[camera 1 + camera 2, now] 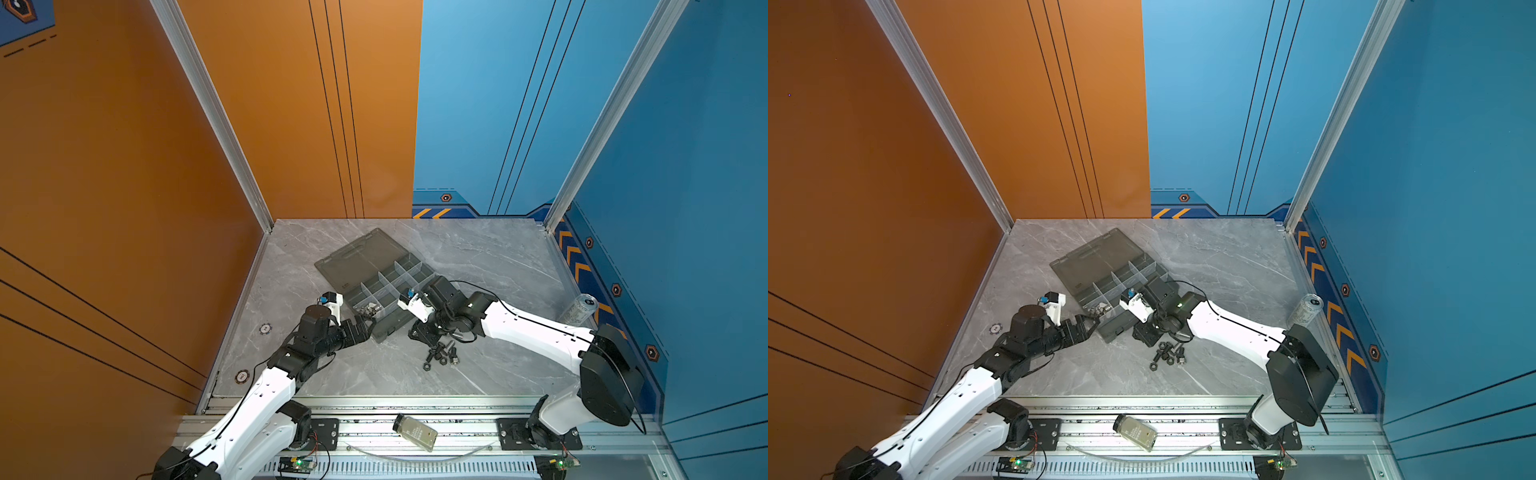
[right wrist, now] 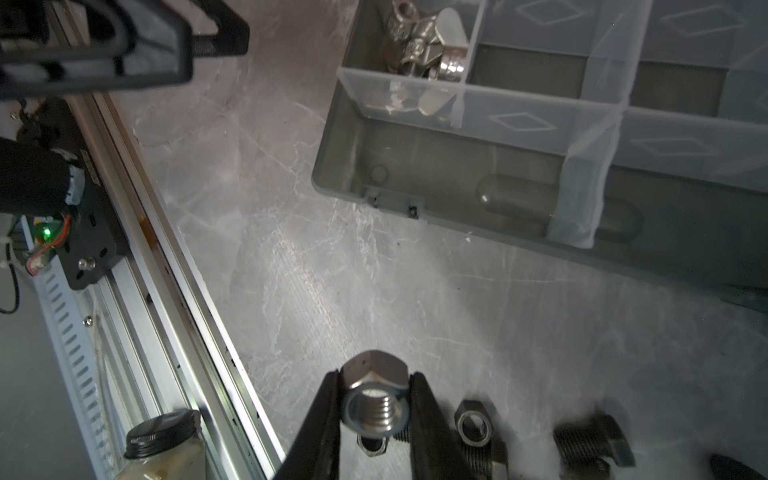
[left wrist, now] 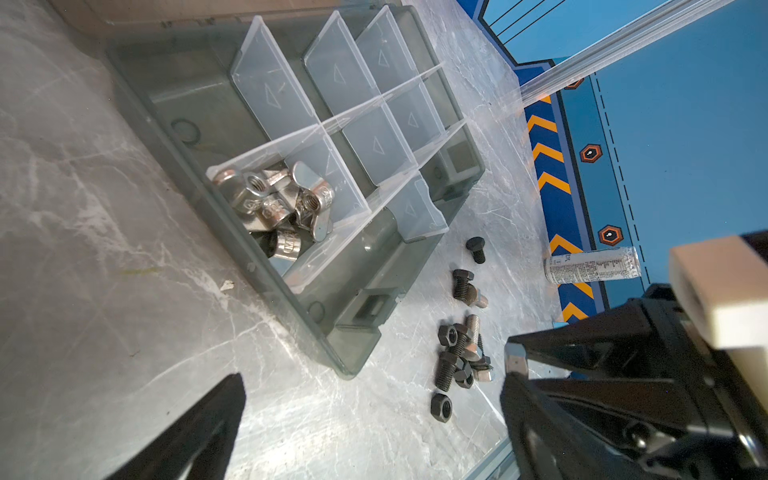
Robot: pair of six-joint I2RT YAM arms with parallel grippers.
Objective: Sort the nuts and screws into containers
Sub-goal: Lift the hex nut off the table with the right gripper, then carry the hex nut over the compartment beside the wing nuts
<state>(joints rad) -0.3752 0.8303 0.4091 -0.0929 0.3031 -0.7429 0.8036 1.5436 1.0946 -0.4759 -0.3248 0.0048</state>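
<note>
My right gripper next needs to carry the hex nut (image 2: 376, 409) outward over the empty cell beside the wing nuts and release it there, so that it stays apart from them.
The smoky-grey organiser box (image 1: 392, 322) lies open mid-table, its containers split by pale dividers (image 3: 274, 89). The middle cell at the box's left end holds several silver wing nuts (image 3: 274, 199) (image 2: 428, 45). Loose black screws (image 1: 440, 355) (image 3: 457, 357) and black nuts (image 3: 441, 408) (image 2: 473, 424) lie in a pile in front of the box. My right gripper (image 2: 376, 380) is shut on a silver hex nut (image 2: 376, 409), just above the pile (image 1: 1167, 353). My left gripper (image 3: 370, 382) hangs open and empty by the box's near-left corner (image 1: 368, 322).
The box's flat lid (image 1: 357, 257) lies open behind it. A silver can (image 1: 579, 307) stands at the right wall. On the front aluminium rail (image 1: 374, 415) lies a clear bottle (image 1: 415, 432). Orange wall left, blue wall right.
</note>
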